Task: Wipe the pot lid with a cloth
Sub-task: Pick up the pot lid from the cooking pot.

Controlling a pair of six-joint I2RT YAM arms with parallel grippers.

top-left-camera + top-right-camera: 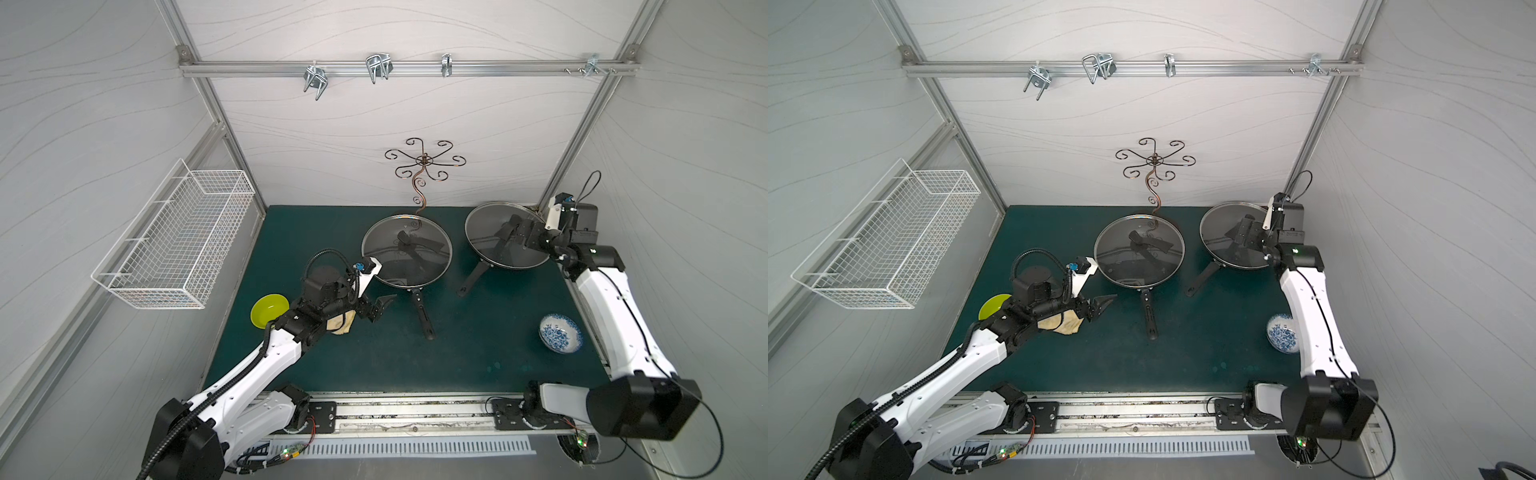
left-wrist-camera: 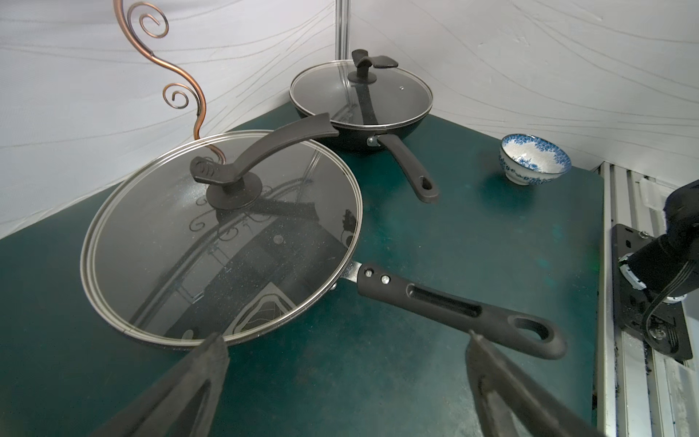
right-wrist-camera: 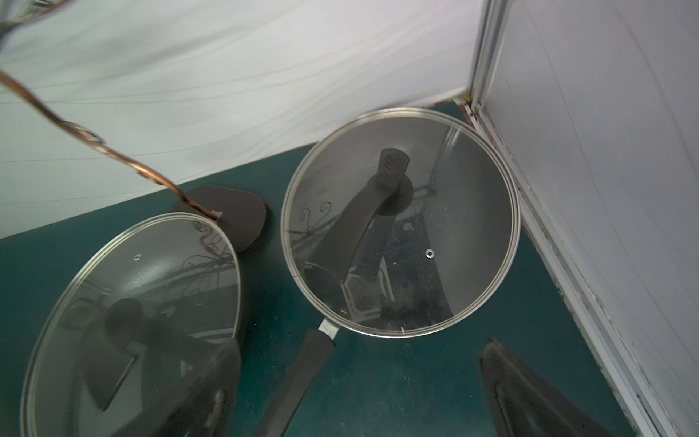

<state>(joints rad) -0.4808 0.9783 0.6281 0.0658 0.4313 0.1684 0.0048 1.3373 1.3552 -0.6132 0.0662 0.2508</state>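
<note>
I should turn my right gripper next and lower its fingers astride the handle's arm. The glass lid's black handle is below, with its long arm (image 1: 505, 232) (image 3: 355, 227) slanted to the fingers.
Two black pans stand on the green mat, each under a glass pot lid with a black handle: one in the middle (image 1: 406, 251) (image 1: 1139, 249) (image 2: 227, 242) (image 3: 143, 302), one at the back right (image 1: 505, 235) (image 1: 1229, 237) (image 2: 359, 94) (image 3: 401, 223). The pale yellow cloth (image 1: 343, 324) (image 1: 1065, 323) lies on the mat, partly hidden under my left wrist. My left gripper (image 1: 382, 308) (image 1: 1104, 307) (image 2: 346, 336) is open and empty, just past the cloth near the middle pan's handle. My right gripper (image 1: 505, 228) (image 1: 1237, 228) (image 3: 361, 350) hovers open over the back-right lid.
A lime-green bowl (image 1: 269, 311) sits left of my left arm. At the right edge of the mat stands a blue-and-white bowl (image 1: 561, 333) (image 2: 535, 159). A copper hook stand (image 1: 423, 166) rises behind the middle pan. A white wire basket (image 1: 174, 237) hangs on the left wall.
</note>
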